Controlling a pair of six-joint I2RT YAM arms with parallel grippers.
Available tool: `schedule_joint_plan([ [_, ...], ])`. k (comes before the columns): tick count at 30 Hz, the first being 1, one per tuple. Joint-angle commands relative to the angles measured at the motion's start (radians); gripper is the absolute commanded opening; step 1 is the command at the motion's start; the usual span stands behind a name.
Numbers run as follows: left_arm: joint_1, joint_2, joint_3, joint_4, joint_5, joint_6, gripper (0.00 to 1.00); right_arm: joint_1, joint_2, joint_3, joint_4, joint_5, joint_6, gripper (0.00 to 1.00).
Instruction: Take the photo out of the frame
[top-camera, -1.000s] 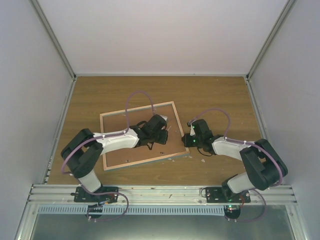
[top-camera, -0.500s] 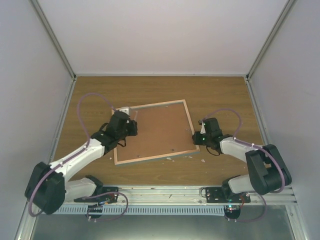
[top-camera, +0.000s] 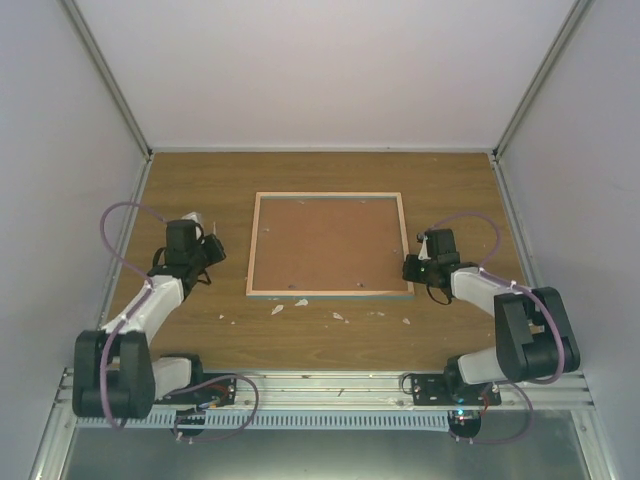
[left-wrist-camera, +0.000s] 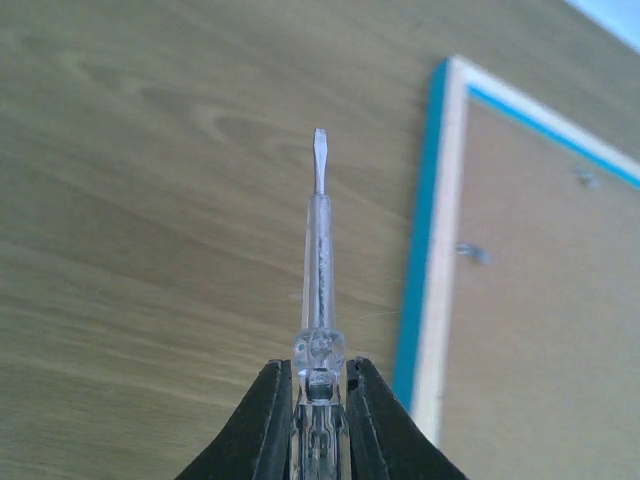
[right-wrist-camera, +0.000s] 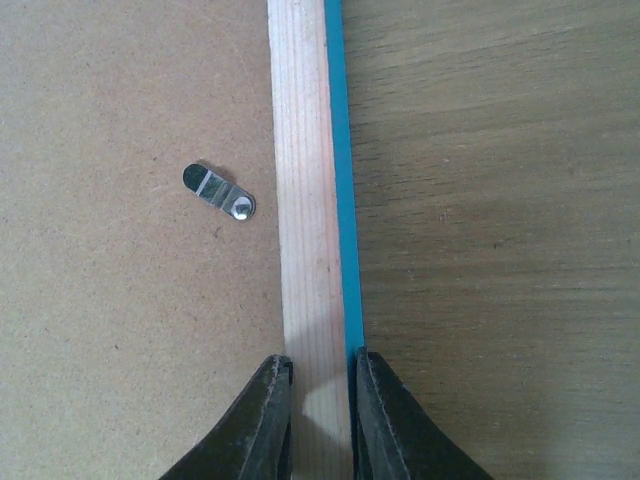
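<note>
My left gripper will lower and release the clear-handled flat screwdriver on the clear, bare table (top-camera: 219, 237) (left-wrist-camera: 305, 291) beside the frame.
The frame (top-camera: 330, 245) lies back-up in the middle of the table, pale wood edging around a brown fibreboard panel; its turquoise side shows in both wrist views (left-wrist-camera: 415, 260) (right-wrist-camera: 340, 180). The photo is hidden. My right gripper (top-camera: 413, 266) (right-wrist-camera: 320, 385) is shut on the frame's right edge near its front corner. A small metal turn clip (right-wrist-camera: 220, 192) sits on the panel beside that edge. My left gripper (top-camera: 197, 242) (left-wrist-camera: 318, 375) is left of the frame and apart from it, shut on a clear-handled flat screwdriver (left-wrist-camera: 320, 250) that points over bare table.
Small pale chips (top-camera: 285, 306) lie on the wooden table (top-camera: 450, 190) in front of the frame. White walls enclose the table on three sides. An aluminium rail (top-camera: 320, 385) runs along the near edge by the arm bases.
The frame has slid right and back and turned square to the table. My left arm has swung left off the panel. My right gripper has moved right along with the frame's edge.
</note>
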Motion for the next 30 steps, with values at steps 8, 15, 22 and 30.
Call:
schedule_joint_plan([
  [8, 0.122, 0.308, 0.023, 0.179, 0.083, 0.061, 0.0, -0.011, 0.01, -0.022, 0.006, -0.05, -0.017, 0.31],
  [15, 0.125, 0.37, 0.056, 0.132, 0.041, 0.051, 0.09, -0.01, -0.019, -0.026, 0.007, -0.074, -0.021, 0.36],
  [22, 0.125, 0.405, 0.067, 0.072, 0.033, 0.039, 0.19, -0.009, -0.036, -0.023, -0.001, -0.093, -0.018, 0.39],
  [30, 0.121, 0.35, 0.067, 0.022, 0.04, 0.034, 0.39, -0.007, -0.097, -0.02, -0.044, -0.086, -0.013, 0.43],
])
